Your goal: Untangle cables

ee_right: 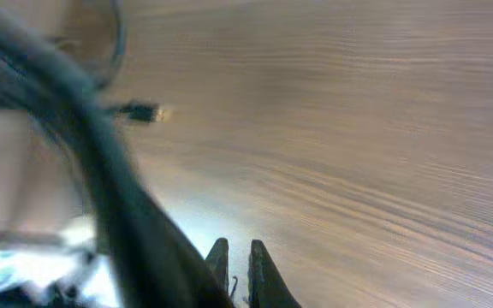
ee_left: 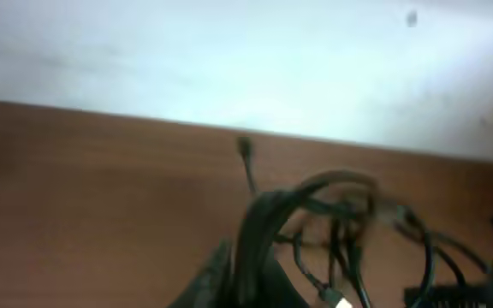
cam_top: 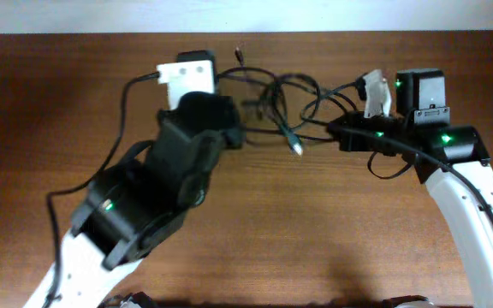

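I next need to move my left gripper up and left in the overhead view, away from the tangle, and release the black cable loop [ee_left: 268, 214] in the air.
The thin black cables [cam_top: 281, 94] lie tangled at the far middle of the wooden table. One whitish-silver plug [cam_top: 298, 148] points toward me, and a dark plug [cam_top: 240, 53] lies at the far edge. My left gripper [cam_top: 238, 133] is at the tangle's left side, shut on a black cable loop [ee_left: 268, 214] that rises from its jaws [ee_left: 251, 287]. My right gripper [cam_top: 332, 133] is at the tangle's right side. Its fingers [ee_right: 240, 257] are nearly together with a thin strand between them. A gold-tipped plug [ee_right: 144, 111] lies on the table beyond them.
A thicker black arm cable [cam_top: 122, 111] curves along the left of the left arm, and another loops by the right arm [cam_top: 392, 167]. A blurred thick cable [ee_right: 101, 171] crosses the left of the right wrist view. A pale wall [ee_left: 229, 60] rises behind the table's far edge.
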Available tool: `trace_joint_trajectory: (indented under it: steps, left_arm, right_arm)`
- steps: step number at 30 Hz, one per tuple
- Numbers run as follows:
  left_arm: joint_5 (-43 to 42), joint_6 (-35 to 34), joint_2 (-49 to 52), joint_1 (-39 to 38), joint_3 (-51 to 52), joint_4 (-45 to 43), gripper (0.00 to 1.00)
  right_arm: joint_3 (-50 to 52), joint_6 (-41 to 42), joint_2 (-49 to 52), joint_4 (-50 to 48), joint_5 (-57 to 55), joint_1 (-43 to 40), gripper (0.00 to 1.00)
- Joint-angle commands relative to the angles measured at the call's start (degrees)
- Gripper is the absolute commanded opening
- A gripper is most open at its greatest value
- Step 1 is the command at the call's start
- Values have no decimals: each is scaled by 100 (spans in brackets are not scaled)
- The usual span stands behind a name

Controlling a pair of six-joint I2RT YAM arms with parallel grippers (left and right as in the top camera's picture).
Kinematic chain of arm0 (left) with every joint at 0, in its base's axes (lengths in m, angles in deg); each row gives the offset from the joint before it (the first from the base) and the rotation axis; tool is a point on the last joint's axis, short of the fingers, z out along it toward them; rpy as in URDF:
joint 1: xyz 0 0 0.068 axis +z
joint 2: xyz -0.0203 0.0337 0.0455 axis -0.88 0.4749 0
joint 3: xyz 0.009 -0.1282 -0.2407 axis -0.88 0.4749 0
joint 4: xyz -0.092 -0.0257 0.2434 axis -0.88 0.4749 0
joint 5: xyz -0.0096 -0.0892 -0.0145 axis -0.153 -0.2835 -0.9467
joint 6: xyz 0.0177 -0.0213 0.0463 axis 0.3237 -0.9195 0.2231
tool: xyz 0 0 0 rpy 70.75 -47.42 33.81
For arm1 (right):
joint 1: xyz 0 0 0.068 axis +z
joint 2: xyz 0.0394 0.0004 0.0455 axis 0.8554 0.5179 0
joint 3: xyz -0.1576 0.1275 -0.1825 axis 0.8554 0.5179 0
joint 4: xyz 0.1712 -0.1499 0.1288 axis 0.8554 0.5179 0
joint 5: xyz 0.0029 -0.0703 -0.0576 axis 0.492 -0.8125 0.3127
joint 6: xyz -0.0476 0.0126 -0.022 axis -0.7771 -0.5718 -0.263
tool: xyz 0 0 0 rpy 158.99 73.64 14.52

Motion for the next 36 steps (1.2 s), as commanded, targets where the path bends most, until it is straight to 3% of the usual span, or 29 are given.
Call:
trace_joint_trajectory:
  steps: [1,4,8,12,13,16,21,23,24,25,28,33,36]
  left_arm:
    - [1097,-46,-555,175,-260,-57,10]
    - [1102,-46,-553,175,-258,-57,11]
    - [1742,-46,-555,173,-260,-48,12]
    - [2197,-48,-592,173,-260,-63,24]
    - [2179,-46,-608,173,-260,-57,30]
    - [1764,-46,-623,173,-260,-44,63]
    - [614,-46,-623,173,-258,232,70]
    - [498,-46,-623,173,-258,452,71]
    - [496,-42,-621,173,-258,568,78]
    - [472,57,-621,173,-258,671,88]
    - [-168,855,-621,173,-234,682,93]
    - [-1047,1792,-492,173,-59,772,93]
    - [-1040,1801,-341,175,129,848,91]
  right_arm:
    - [153,-55,146,74,-2330,-223,4]
    - [153,-39,146,72,-2470,-223,4]
    - [153,111,146,72,-3027,-223,4]
    - [153,111,146,48,-3088,-223,4]
    - [153,107,146,24,-2844,-223,4]
    - [151,-225,144,-179,-1803,-223,4]
    - [140,-732,138,-1016,81,-223,4]
    - [87,-728,138,-1539,1255,-223,4]
    - [70,-656,138,-1923,2140,-223,4]
    - [70,-236,138,-2531,3027,-223,4]
    - [70,1143,138,-4319,4299,-223,4]
    - [70,3650,138,-7595,4725,-223,4]
    - [70,4544,138,-8419,4809,-223,4]
